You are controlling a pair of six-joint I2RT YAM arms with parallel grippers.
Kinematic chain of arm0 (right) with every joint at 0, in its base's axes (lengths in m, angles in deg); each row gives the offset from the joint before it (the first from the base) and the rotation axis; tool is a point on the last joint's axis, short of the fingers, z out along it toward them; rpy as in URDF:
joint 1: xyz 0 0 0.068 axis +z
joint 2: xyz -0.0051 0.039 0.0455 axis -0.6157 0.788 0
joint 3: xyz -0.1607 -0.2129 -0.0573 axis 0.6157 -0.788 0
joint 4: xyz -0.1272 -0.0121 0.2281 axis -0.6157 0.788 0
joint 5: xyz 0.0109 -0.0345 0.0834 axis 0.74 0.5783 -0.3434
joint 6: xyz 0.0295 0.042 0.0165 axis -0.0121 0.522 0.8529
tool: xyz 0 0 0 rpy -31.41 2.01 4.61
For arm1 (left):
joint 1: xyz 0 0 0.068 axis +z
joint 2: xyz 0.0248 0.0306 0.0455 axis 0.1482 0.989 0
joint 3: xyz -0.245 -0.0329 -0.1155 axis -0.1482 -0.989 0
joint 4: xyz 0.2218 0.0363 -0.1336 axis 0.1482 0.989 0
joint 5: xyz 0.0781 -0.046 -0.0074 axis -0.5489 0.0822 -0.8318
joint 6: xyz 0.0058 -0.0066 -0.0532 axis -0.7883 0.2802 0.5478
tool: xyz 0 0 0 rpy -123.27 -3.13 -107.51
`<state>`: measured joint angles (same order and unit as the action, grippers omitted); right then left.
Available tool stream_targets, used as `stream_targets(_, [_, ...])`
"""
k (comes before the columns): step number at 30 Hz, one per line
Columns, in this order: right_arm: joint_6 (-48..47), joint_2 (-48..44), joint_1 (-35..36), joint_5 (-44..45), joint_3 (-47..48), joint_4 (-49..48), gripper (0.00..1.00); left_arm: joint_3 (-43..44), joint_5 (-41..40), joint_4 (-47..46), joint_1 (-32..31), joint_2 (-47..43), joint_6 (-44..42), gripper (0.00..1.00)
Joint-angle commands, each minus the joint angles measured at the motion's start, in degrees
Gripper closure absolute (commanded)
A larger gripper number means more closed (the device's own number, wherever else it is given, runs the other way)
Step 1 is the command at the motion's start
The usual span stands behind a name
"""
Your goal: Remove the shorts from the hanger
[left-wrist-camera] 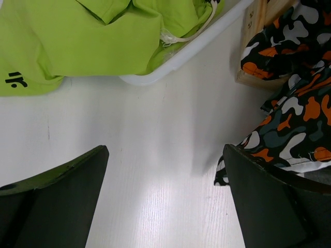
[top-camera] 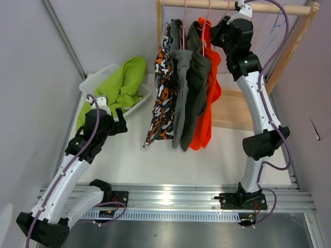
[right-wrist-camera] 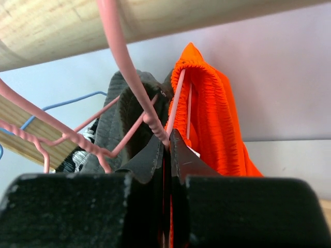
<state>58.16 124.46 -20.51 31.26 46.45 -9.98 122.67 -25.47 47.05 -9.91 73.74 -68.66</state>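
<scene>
The robot's right gripper holds the hanger of the orange shorts, so the left gripper should next move up and past the camouflage (top-camera: 163,98) and grey shorts and turn onto the orange shorts' lower hem.
Four shorts hang on blue and pink hangers from the wooden rail (top-camera: 232,6): camouflage (top-camera: 163,98), two dark grey (top-camera: 182,93) (top-camera: 199,77), and bright orange (top-camera: 209,103). The lime green shorts (top-camera: 121,82) lie in a white bin (top-camera: 95,80). My right gripper (top-camera: 214,33) is up at the rail. In the right wrist view it (right-wrist-camera: 166,142) is shut on the pink hanger (right-wrist-camera: 129,67) that carries the orange shorts (right-wrist-camera: 212,119), beside the grey shorts (right-wrist-camera: 124,119). My left gripper (top-camera: 116,121) is open and empty low over the table (left-wrist-camera: 165,152), between the green shorts (left-wrist-camera: 77,36) and the camouflage shorts (left-wrist-camera: 295,119).
The rack's wooden side post (top-camera: 292,46) and base (top-camera: 232,111) stand behind the right arm. The rack's foot (left-wrist-camera: 256,31) shows in the left wrist view next to the bin's rim (left-wrist-camera: 181,57). A blue hanger (right-wrist-camera: 67,103) hangs further along the rail. Walls close in on both sides.
</scene>
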Motion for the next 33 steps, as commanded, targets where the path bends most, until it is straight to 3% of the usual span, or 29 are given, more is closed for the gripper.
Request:
stream_targets(1, [0.0,-8.0,-1.9,2.5,-3.0,-1.9,1.00,1.5,-0.6,-2.2,-2.6,-2.4,-0.5,0.00])
stream_targets(5, [-2.3,-14.4,-2.6,6.8,-5.7,-0.5,1.00,11.3,-7.3,0.6,-13.0,0.7,0.0,0.01])
stream_targets(9, [-3.4,-20.2,-3.9,12.5,-7.6,2.8,1.00,24.8,-12.6,1.1,-29.4,8.0,-3.5,0.01])
stream_targets(10, [-3.4,-21.5,-3.9,15.2,-9.1,4.1,1.00,31.4,-12.3,0.8,-31.8,9.8,-4.7,0.01])
stream_targets(12, [-3.3,-25.7,-4.0,16.5,-11.7,4.4,1.00,36.8,-10.9,-1.5,-39.7,15.4,-8.8,0.01])
stream_targets(17, [-0.4,-32.5,-3.8,16.4,-21.0,5.5,1.00,45.6,-5.9,-10.8,-52.3,27.2,-15.0,0.00])
stream_targets(24, [2.5,-35.5,-3.3,14.2,-23.2,10.4,1.00,45.2,3.5,-25.2,-57.0,37.9,-13.8,0.01])
stream_targets(33, [3.3,-39.9,-3.2,11.8,-24.8,13.1,1.00,48.1,6.5,-30.0,-58.5,47.3,-12.9,0.01])
